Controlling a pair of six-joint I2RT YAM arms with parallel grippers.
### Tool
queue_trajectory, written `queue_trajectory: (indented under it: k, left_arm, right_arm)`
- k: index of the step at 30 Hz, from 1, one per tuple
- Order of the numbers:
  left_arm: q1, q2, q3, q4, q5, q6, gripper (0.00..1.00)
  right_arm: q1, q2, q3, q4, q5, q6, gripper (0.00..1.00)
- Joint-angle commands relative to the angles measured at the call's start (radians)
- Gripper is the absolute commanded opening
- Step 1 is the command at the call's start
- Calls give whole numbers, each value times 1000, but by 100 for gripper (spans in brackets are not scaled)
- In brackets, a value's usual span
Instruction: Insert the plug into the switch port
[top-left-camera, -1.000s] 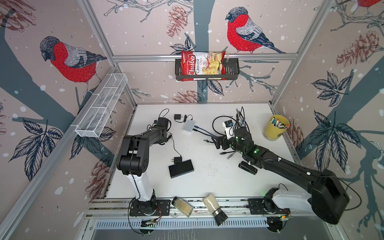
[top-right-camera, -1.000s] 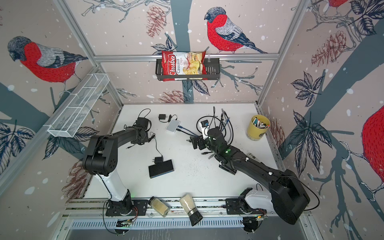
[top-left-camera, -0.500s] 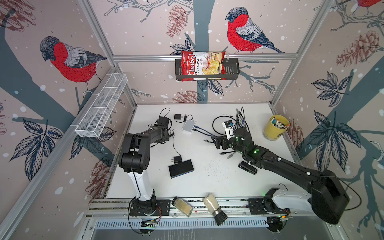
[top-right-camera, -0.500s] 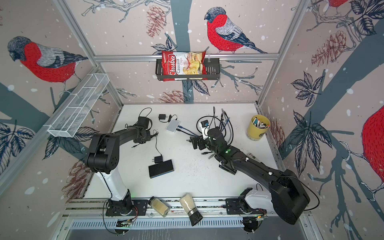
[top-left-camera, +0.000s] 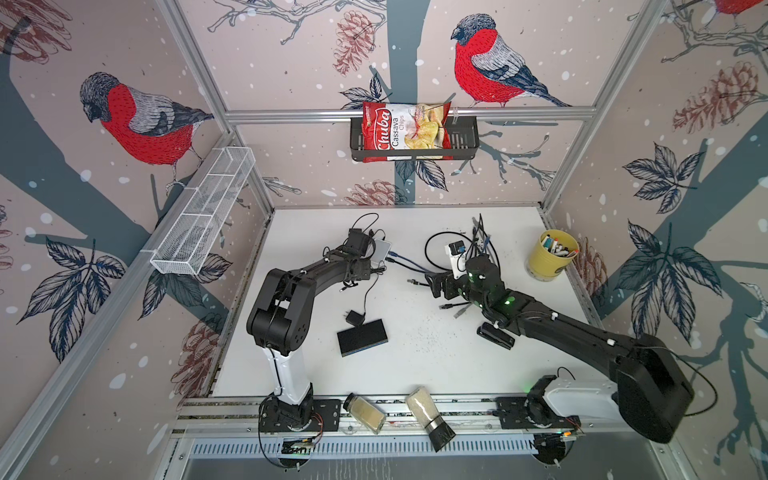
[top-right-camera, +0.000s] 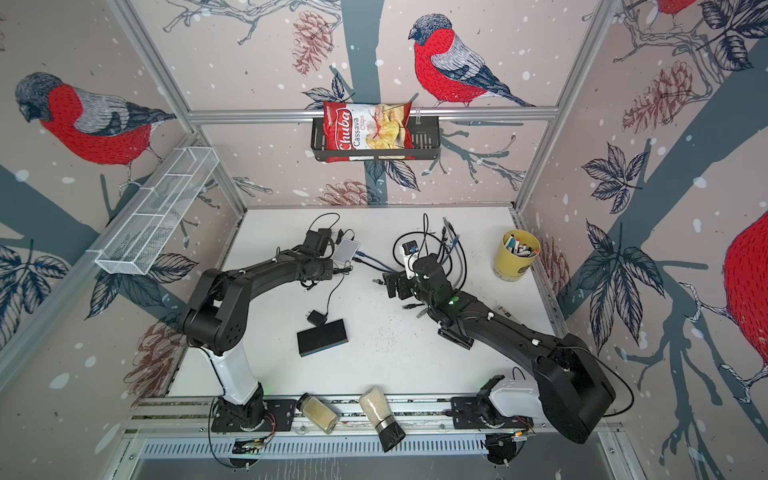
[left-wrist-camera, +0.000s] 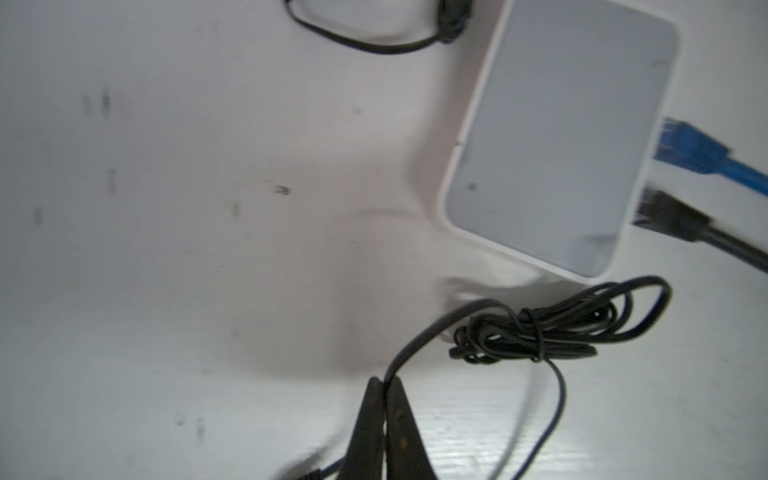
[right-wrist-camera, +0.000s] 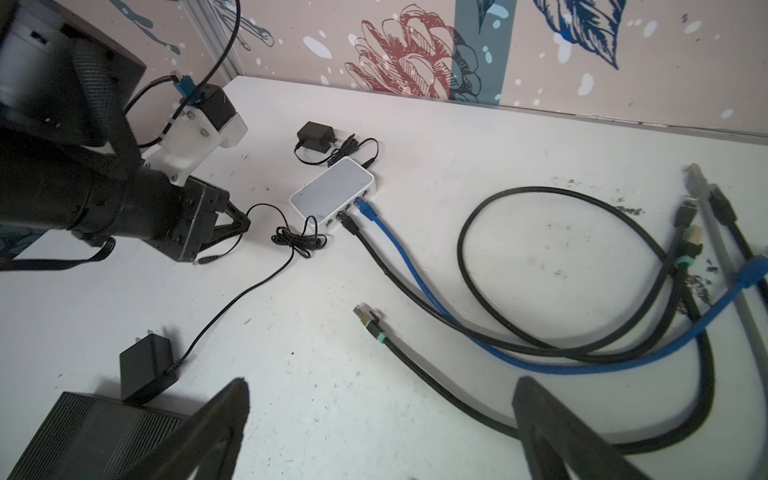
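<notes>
My left gripper carries the cord past the tied bundle next and lets it go on the open, bare tabletop by the loose network plug.
The white switch lies at the back of the table with a blue and a black network cable in its ports. My left gripper is shut on a thin black power cord just beside the switch. The cord's barrel plug sticks out behind the fingers. The cord runs through a tied bundle to a black adapter next to a black box. My right gripper hovers open over bare table, holding nothing.
A loose network plug lies ahead of the right gripper, with looped cables to one side. A yellow pen cup stands at the back right. A black stapler sits under the right arm. Two jars lie on the front rail.
The left gripper closed onto the thin cord and its arm moved toward the switch. The right arm has shifted slightly.
</notes>
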Motion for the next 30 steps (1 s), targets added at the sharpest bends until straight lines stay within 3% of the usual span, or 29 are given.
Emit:
queue_trajectory:
  k: [1, 12, 18, 19, 21, 24, 30]
  left_arm:
    - [-37, 4, 17, 16, 106, -15, 0]
    - [-211, 71, 119, 1, 142, -4, 0]
    - [-258, 83, 139, 14, 175, 15, 3]
    - [-261, 82, 135, 22, 182, 17, 6]
    - [-263, 81, 126, 31, 193, 15, 28]
    - [-263, 74, 112, 41, 173, 9, 49]
    - [-251, 16, 87, 68, 122, -24, 73]
  right_arm:
    - [-6, -11, 3, -17, 50, 2, 99]
    - [-29, -68, -53, 25, 69, -23, 99]
    - [-36, -87, -82, 65, 49, -85, 99]
    - [-36, -90, -83, 71, 49, -88, 99]
    - [-37, -96, -84, 82, 35, -108, 99]
    - [-38, -94, -83, 103, -13, -185, 99]
    - [-40, 14, 19, 20, -61, -335, 99]
